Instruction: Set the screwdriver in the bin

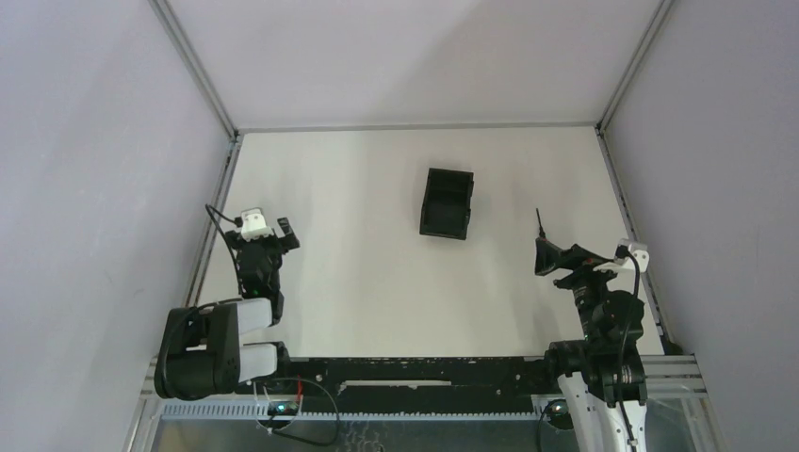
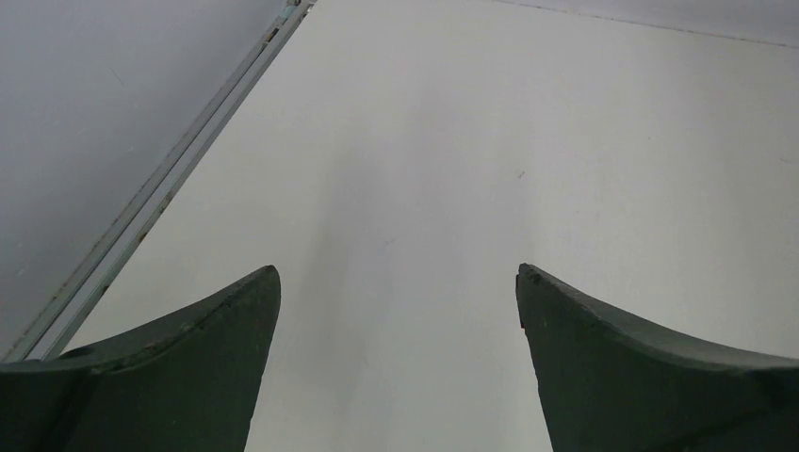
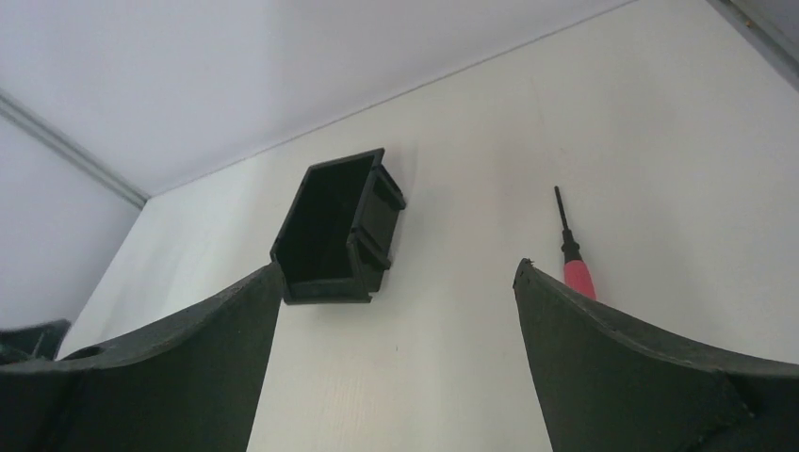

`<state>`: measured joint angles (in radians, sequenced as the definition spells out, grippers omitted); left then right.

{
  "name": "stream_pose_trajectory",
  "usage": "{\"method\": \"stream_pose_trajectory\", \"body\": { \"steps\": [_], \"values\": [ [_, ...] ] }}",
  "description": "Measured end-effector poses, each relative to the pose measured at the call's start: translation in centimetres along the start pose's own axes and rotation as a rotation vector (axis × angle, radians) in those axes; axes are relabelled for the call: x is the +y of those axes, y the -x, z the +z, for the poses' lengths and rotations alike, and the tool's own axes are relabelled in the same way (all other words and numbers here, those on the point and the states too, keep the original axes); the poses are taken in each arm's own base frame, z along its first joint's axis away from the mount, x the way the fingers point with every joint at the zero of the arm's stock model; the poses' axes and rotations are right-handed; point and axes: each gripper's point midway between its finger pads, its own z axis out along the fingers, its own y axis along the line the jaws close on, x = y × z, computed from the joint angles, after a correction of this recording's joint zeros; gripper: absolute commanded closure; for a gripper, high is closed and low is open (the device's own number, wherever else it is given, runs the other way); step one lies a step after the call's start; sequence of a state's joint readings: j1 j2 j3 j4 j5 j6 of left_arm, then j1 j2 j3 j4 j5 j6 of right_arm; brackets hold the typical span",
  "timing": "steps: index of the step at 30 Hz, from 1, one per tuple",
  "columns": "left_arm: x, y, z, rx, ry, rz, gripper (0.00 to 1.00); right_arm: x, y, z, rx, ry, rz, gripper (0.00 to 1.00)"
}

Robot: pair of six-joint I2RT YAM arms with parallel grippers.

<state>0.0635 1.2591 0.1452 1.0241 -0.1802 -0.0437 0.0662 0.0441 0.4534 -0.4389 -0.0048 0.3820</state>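
Note:
My right gripper is open with the screwdriver outside its fingers, so it next needs to swing outward, tilt downward and lower onto the dark collar point(image 1: 542, 234) beside the handle point(image 3: 571, 248).
The screwdriver point(image 3: 577, 273) lies on the white table with its red handle towards me and its thin dark shaft pointing away. In the top view only its shaft point(image 1: 540, 222) shows, just beyond my right gripper point(image 1: 565, 256). The right gripper point(image 3: 398, 268) is open and empty, and the screwdriver lies just outside its right finger point(image 3: 641, 367). The black open-top bin point(image 1: 445, 229) stands at the table's middle, ahead and left of the right gripper point(image 3: 330, 284). My left gripper point(image 1: 269, 235) is open and empty at the left side, over bare table point(image 2: 398, 273).
Grey enclosure walls stand on three sides. Aluminium rails run along the left edge point(image 1: 215, 226) and the right edge point(image 1: 624, 202) of the table; the left rail shows in the left wrist view point(image 2: 160, 198). A black bar point(image 1: 415, 372) joins the arm bases.

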Motion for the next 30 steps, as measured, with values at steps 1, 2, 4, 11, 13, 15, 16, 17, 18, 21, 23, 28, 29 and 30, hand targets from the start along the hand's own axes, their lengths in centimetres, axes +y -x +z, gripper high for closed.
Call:
{"method": "stream_pose_trajectory", "body": {
  "steps": [1, 2, 4, 11, 13, 15, 16, 17, 18, 21, 23, 28, 29, 30],
  "values": [
    [0.0, 0.0, 0.0, 0.000, 0.000, 0.000, 0.00, -0.1, 0.1, 0.0, -0.007, -0.011, 0.011, 0.00],
    [0.0, 0.0, 0.0, 0.000, 0.000, 0.000, 0.00, -0.3, 0.3, 0.1, -0.016, -0.026, 0.026, 0.00],
    [0.0, 0.0, 0.0, 0.000, 0.000, 0.000, 0.00, -0.7, 0.9, 0.3, -0.044, -0.052, 0.048, 0.00],
    [0.0, 0.0, 0.0, 0.000, 0.000, 0.000, 0.00, 1.6, 3.5, 1.5, -0.062, 0.030, -0.005, 0.01],
    [0.0, 0.0, 0.0, 0.000, 0.000, 0.000, 0.00, 2.8, 5.9, 2.5, -0.045, 0.033, -0.039, 0.01],
    [0.0, 0.0, 0.0, 0.000, 0.000, 0.000, 0.00, 4.1, 8.6, 4.0, -0.032, 0.033, -0.070, 0.01],
    [0.0, 0.0, 0.0, 0.000, 0.000, 0.000, 0.00, 4.5, 9.6, 4.9, -0.011, 0.025, -0.087, 0.00],
    [0.0, 0.0, 0.0, 0.000, 0.000, 0.000, 0.00, 4.8, 10.6, 5.9, 0.022, 0.010, -0.105, 0.00],
    [0.0, 0.0, 0.0, 0.000, 0.000, 0.000, 0.00, 5.4, 12.0, 7.5, 0.065, -0.009, -0.127, 0.00],
    [0.0, 0.0, 0.0, 0.000, 0.000, 0.000, 0.00, 5.3, 13.6, 12.2, 0.177, -0.083, -0.174, 0.00],
    [0.0, 0.0, 0.0, 0.000, 0.000, 0.000, 0.00, 3.6, 12.6, 16.2, 0.313, -0.181, -0.210, 0.00],
    [0.0, 0.0, 0.0, 0.000, 0.000, 0.000, 0.00, -4.8, 0.7, 20.7, 0.747, -0.405, -0.264, 0.02],
    [0.0, 0.0, 0.0, 0.000, 0.000, 0.000, 0.00, -6.4, -2.1, 20.5, 0.835, -0.436, -0.265, 0.04],
    [0.0, 0.0, 0.0, 0.000, 0.000, 0.000, 0.00, -8.2, -5.3, 19.7, 0.942, -0.472, -0.263, 0.05]
  ]
}}
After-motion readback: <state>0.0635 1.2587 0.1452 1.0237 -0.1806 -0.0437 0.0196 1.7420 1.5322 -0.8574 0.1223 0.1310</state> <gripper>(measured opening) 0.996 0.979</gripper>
